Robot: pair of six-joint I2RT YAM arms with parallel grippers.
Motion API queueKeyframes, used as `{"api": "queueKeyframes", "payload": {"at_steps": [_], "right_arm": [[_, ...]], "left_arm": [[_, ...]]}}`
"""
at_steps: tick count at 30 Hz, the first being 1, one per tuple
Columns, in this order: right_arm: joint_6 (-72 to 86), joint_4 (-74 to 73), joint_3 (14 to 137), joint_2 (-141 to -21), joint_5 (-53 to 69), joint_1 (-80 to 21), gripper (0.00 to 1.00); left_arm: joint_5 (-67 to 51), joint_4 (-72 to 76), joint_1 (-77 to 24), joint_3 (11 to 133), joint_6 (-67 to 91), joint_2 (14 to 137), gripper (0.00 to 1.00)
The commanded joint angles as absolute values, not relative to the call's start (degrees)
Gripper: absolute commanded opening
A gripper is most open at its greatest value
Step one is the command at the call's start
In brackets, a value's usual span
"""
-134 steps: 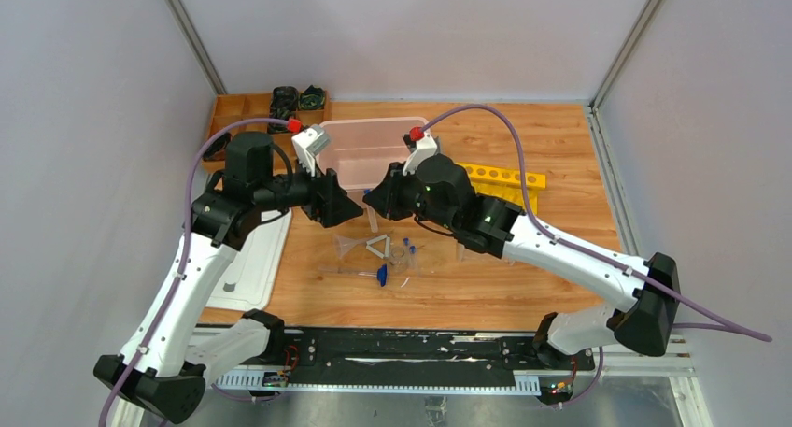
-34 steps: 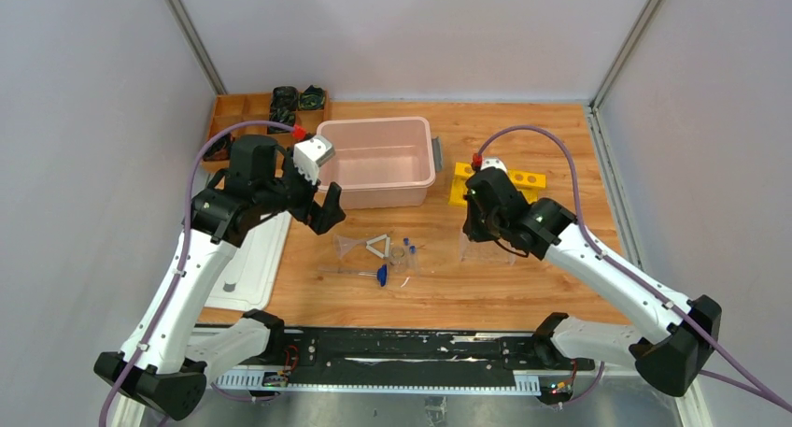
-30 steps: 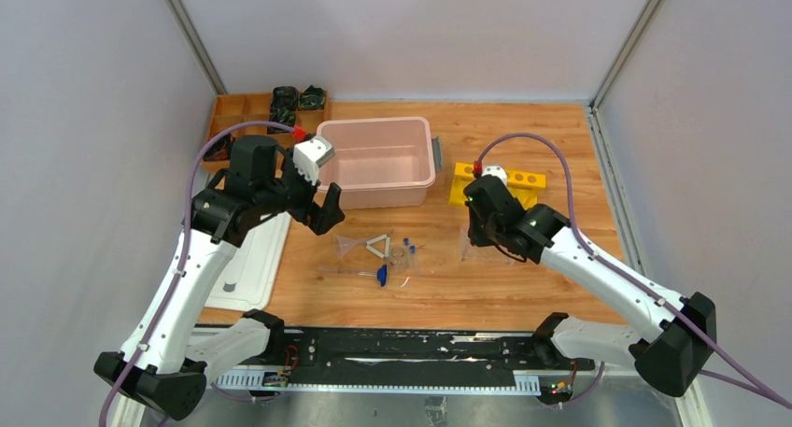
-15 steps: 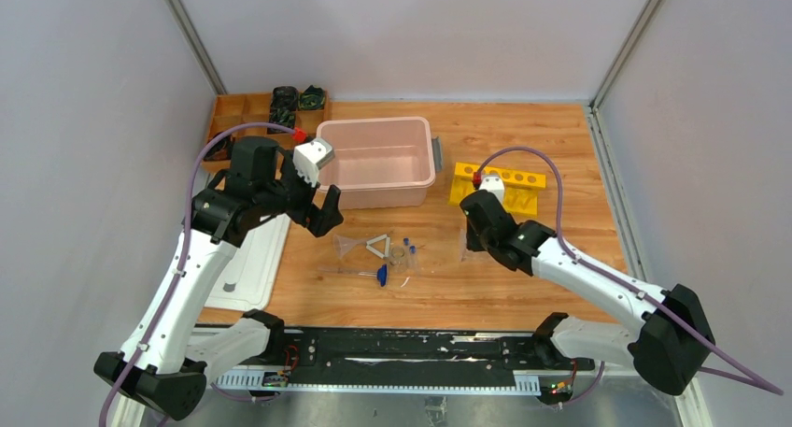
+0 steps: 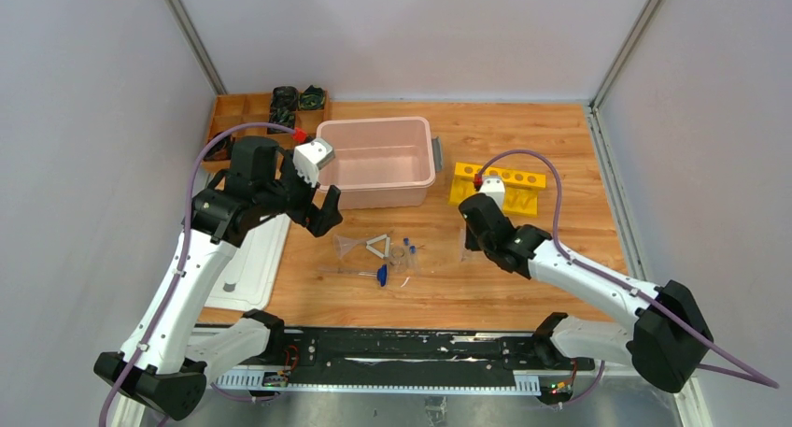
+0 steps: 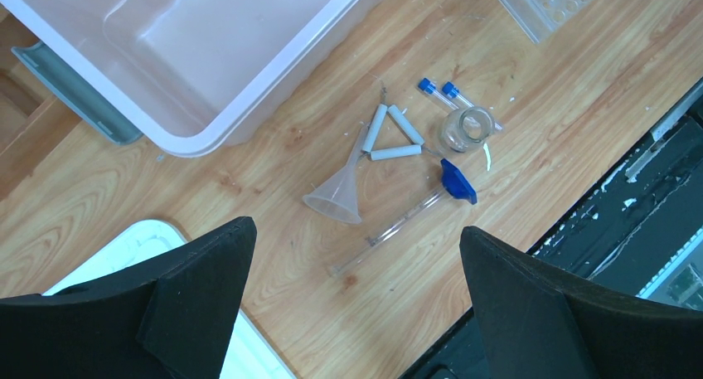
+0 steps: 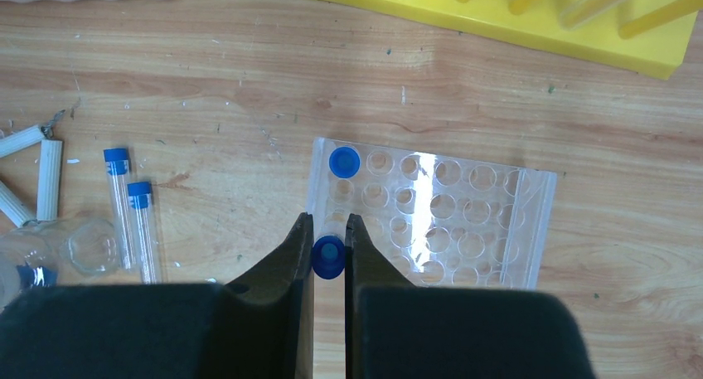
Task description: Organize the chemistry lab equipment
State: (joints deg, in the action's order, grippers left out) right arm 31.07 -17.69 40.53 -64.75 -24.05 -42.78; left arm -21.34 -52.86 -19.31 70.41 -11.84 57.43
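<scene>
My right gripper lowers its upright tube onto the clear tube rack's edge row (image 5: 466, 247) (image 7: 337, 216) next, into an empty hole nearer than the standing capped tube.
My right gripper (image 7: 329, 223) is shut on a blue-capped clear tube (image 7: 328, 256), held upright over the left edge of the clear tube rack (image 7: 431, 213). One capped tube (image 7: 344, 161) stands in the rack's corner hole. Two more tubes (image 7: 131, 217) lie on the wood beside the tiny clear jar (image 7: 91, 246). My left gripper (image 6: 355, 230) is open and empty, high above the clear funnel (image 6: 336, 198), white triangle (image 6: 391, 133), jar (image 6: 464, 128) and blue-tipped thin rod (image 6: 406, 217).
A pink bin (image 5: 375, 161) stands at the back centre, and a yellow rack (image 5: 500, 182) behind the clear rack. A wooden divided tray (image 5: 252, 109) is at the back left. A white board (image 5: 247, 259) lies at the left. A black rail (image 5: 420, 348) runs along the front edge.
My right gripper, holding the tube, swung right from the middle to the clear rack, then drew nearer and lower over its left edge. My left arm pulled back slightly, then stayed still.
</scene>
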Motion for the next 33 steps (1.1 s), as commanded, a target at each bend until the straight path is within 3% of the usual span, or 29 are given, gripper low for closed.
{"api": "queueKeyframes", "payload": {"at_steps": [1,26,33], "right_arm": [[32.4,-15.5,39.5,-65.9,-26.9,-43.7,0.0],[34.1,-13.3,38.2,-71.4,-28.6,-45.1,0.0],[36.3,-13.4,37.1,-68.8,-27.7,-46.0,0.35]], "left_arm": [[-21.1,-52.9,-19.3,72.6,-12.4,56.9,1.0],[-20.5,-52.8,-19.2,74.4,-12.9,57.6,1.0],[-20.2,-52.8,-19.2,74.6,-12.8,58.0,1.0]]}}
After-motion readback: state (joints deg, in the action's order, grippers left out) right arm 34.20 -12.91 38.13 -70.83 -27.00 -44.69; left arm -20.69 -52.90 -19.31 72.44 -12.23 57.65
